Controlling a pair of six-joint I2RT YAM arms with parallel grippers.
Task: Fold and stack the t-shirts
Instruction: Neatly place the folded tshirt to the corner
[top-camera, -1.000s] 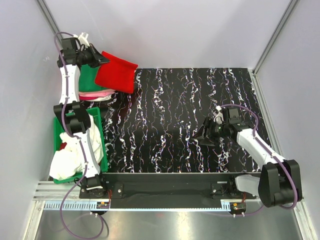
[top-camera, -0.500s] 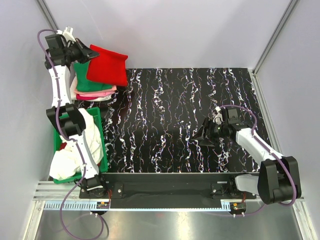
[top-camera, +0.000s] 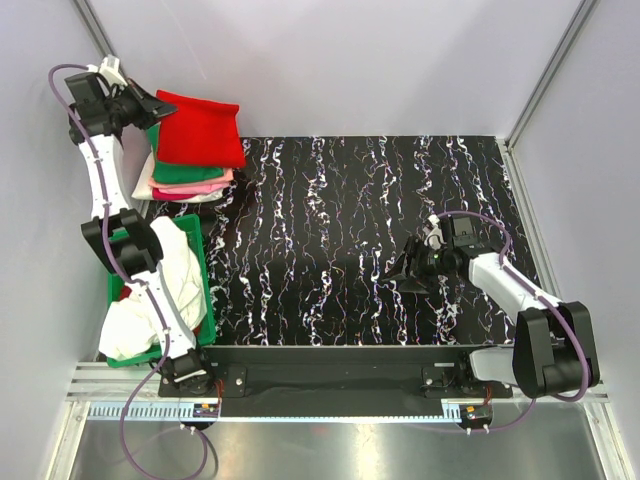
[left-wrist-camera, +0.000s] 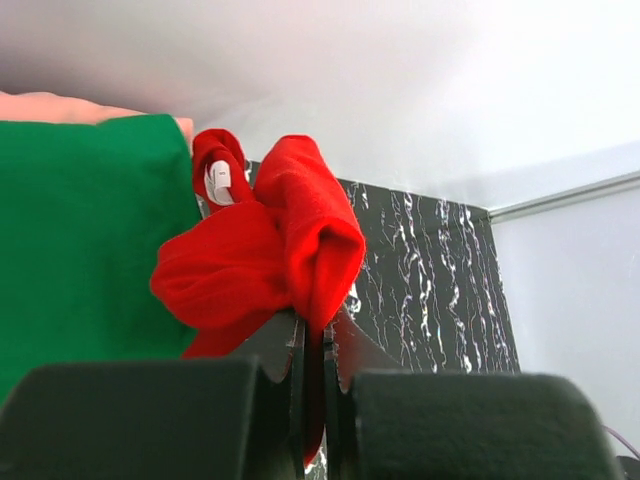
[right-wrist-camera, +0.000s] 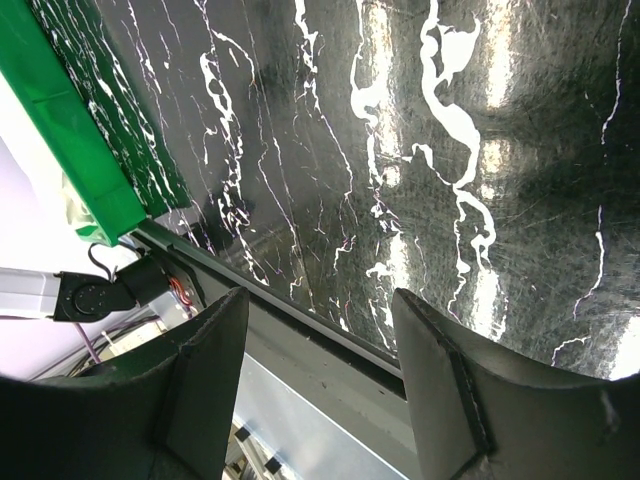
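The green t-shirt (left-wrist-camera: 88, 245) is uncovered, so my left gripper will lay the red t-shirt's edge sideways and down over it.
A folded bright red t-shirt (top-camera: 200, 128) hangs above the stack at the table's far left corner, and my left gripper (top-camera: 150, 106) is shut on its left edge. Under it lie a green t-shirt (top-camera: 188, 172), a pink one (top-camera: 195, 185) and a white one (top-camera: 180, 196). In the left wrist view the bunched red t-shirt (left-wrist-camera: 270, 250) is pinched in my left gripper (left-wrist-camera: 318, 325), with the green t-shirt (left-wrist-camera: 80, 230) beside it. My right gripper (top-camera: 405, 270) rests open and empty low over the right half of the table; the right wrist view shows the right gripper (right-wrist-camera: 320, 300) with nothing between its fingers.
A green plastic bin (top-camera: 203, 290) holding crumpled white cloth (top-camera: 150, 300) stands at the near left, beside the left arm. The bin's corner (right-wrist-camera: 70, 140) also shows in the right wrist view. The black marbled table (top-camera: 340, 220) is enclosed by pale walls on three sides.
My left arm has swung left and back, carrying the red t-shirt from beside the stack to over it. The right arm has barely moved.
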